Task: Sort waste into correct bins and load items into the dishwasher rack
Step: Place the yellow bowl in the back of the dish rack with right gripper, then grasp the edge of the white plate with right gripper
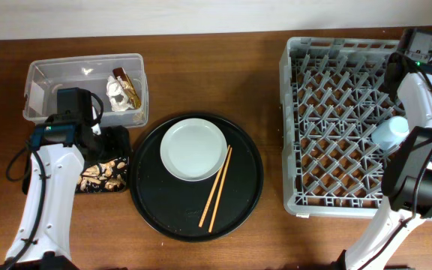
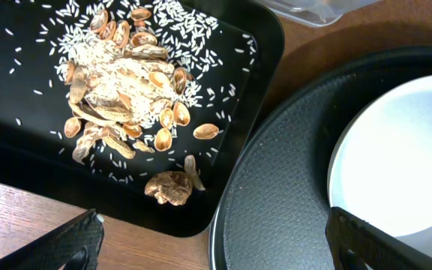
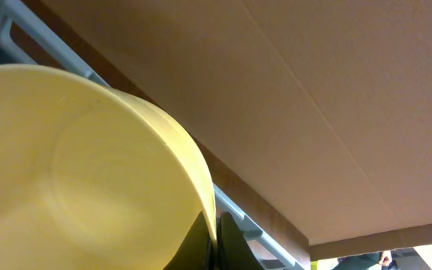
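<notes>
The right gripper lowers the bowl toward empty pegs beyond the blue cup (image 1: 391,133) next and releases the bowl's rim, since they lie below, to its left in the overhead view.
My left gripper (image 2: 227,251) is open and empty, low over the near corner of the shallow black tray (image 2: 21,142), which holds beige food scraps and rice (image 2: 126,90). The pale plate (image 1: 193,148) and wooden chopsticks (image 1: 217,187) lie on the round black tray (image 1: 156,202). The clear tub (image 1: 43,75) holds crumpled tissue (image 1: 116,94) and a brown-gold wrapper (image 1: 126,84). My right gripper (image 3: 216,244) is shut on the yellow bowl's (image 3: 73,172) rim at the far right side of the rack (image 1: 328,45). A blue cup (image 1: 391,133) stands in the rack. The pink cup is not in view.
The plate's edge (image 2: 403,150) and the round tray's textured floor (image 2: 276,195) lie right of my left gripper. Brown wooden table (image 1: 223,60) lies between the tub and the rack. A rack wall bar (image 3: 253,217) runs just behind the bowl.
</notes>
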Controlling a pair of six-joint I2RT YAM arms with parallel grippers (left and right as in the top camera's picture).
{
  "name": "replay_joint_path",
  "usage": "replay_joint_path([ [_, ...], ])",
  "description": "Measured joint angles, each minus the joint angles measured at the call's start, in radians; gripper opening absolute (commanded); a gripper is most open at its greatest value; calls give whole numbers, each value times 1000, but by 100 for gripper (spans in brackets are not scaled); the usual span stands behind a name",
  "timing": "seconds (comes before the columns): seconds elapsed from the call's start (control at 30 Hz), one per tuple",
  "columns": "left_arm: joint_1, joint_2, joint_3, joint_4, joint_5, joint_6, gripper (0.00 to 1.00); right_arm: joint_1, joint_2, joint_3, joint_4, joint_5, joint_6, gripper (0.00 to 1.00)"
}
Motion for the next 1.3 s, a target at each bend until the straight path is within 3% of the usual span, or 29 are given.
replay_joint_path([
  [0.27,0,0,0,3,9,0,94,29,-5,13,-135,-126,2,11],
  [0.37,0,0,0,3,8,0,94,61,13,10,-183,-289,-1,11],
  [0.5,0,0,0,3,9,0,94,87,15,10,-221,-365,7,4],
  [0.8,0,0,0,3,9,0,94,96,6,10,-351,-502,45,4],
  [0.93,0,0,0,3,9,0,96,99,-83,8,-389,-605,58,6],
  [1.03,0,0,0,4,9,0,99,117,-220,8,-423,-727,60,43],
  [1.17,0,0,0,4,12,-3,99,163,-355,8,-476,-1043,61,50],
  [1.3,0,0,0,-2,12,-3,99,228,-363,8,-580,-1378,63,57],
])
